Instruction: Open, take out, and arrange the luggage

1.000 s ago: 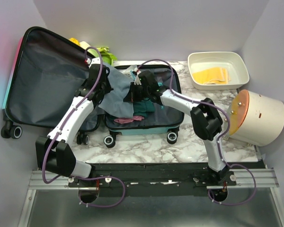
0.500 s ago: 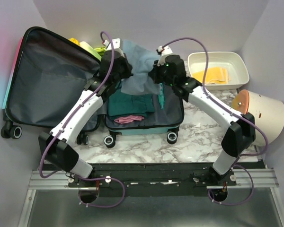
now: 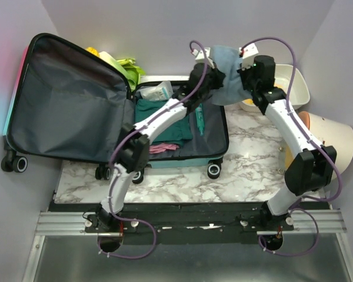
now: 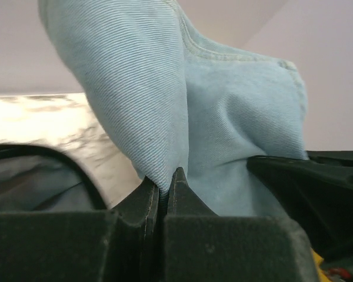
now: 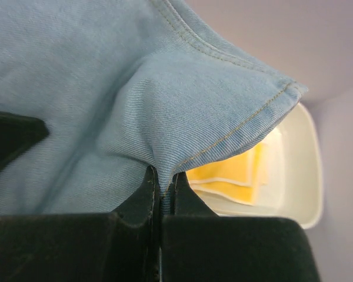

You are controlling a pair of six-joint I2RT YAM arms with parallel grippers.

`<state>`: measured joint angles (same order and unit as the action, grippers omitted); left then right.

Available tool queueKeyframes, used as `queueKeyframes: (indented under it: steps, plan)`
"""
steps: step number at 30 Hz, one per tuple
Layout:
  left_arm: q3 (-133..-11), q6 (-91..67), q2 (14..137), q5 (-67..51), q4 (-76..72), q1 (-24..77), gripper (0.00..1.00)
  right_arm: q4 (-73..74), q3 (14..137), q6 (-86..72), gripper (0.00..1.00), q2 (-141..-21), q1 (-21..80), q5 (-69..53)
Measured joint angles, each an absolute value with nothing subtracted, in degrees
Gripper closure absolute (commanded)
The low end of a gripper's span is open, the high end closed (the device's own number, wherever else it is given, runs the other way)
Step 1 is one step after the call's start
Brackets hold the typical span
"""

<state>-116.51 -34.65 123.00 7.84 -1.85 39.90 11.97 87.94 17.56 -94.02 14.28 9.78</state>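
I should next move my right gripper outward and right in the top view, over the white tray already holding cloth, lower the denim (image 5: 106,88) inside and release.
The luggage (image 3: 70,106) lies open, its grey-lined lid leaning left and its base (image 3: 182,161) in the middle, with green clothes (image 3: 165,117), a pink item (image 3: 160,148) and a white packet (image 3: 156,91) inside. A light-blue denim garment (image 3: 228,73) hangs in the air behind the base's right corner. My left gripper (image 3: 213,76) is shut on its left fold, and the fabric (image 4: 223,117) rises from the gripper (image 4: 165,179). My right gripper (image 3: 245,77) is shut on its right edge, the gripper (image 5: 162,179) pinching a stitched hem of the denim (image 5: 106,88).
A white tray (image 3: 300,82) at the back right holds a folded yellow cloth (image 5: 241,176), just beyond the right gripper. A round beige container with an orange lid (image 3: 332,141) lies at the right edge. Green and yellow items (image 3: 120,63) sit behind the luggage.
Both arms have lifted the denim garment up out of the luggage base and carried it back and to the right, toward the white tray. Both grips stayed shut on it.
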Motion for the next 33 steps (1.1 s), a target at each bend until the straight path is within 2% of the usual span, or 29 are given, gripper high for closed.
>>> queueKeyframes:
  steps: [4,6,8,9,10,11,15,18,26,33]
  plan:
    - [-126.0,-39.4,136.3,6.4,-10.3,40.9,0.94,11.4,89.2,21.6,0.99,-95.4,9.9,11.6]
    - [-128.8,-41.0,141.1,6.5,-14.1,41.4,0.87,10.3,90.9,22.6,0.99,-97.5,7.7,12.9]
    - [-134.0,-42.0,146.5,6.5,-16.7,41.8,0.58,9.6,92.1,22.8,0.99,-99.6,6.2,13.9]
    - [-136.1,-42.2,148.6,6.5,-17.2,41.9,0.4,9.6,93.1,22.8,0.99,-100.9,5.1,14.3]
    - [-137.8,-42.5,150.1,6.6,-17.6,42.0,0.1,9.5,94.1,22.8,0.99,-102.2,4.4,14.6]
    - [-138.6,-42.2,151.1,6.7,-18.3,42.2,0.01,9.5,95.4,22.7,0.99,-103.9,3.6,14.7]
    - [-136.0,-41.1,150.7,7.0,-21.8,42.8,0.01,10.1,101.2,22.6,0.99,-109.5,1.4,14.9]
    - [-129.4,-39.1,147.2,7.0,-22.7,43.0,0.01,11.9,108.6,22.7,0.99,-114.9,-0.1,14.9]
    - [-104.5,-32.7,126.8,8.6,-22.7,43.1,0.01,14.3,116.1,22.7,0.99,-122.5,-2.9,15.0]
    - [-98.3,-29.1,115.5,10.2,-24.8,42.6,0.01,19.2,121.1,22.0,0.99,-125.3,-3.0,12.4]
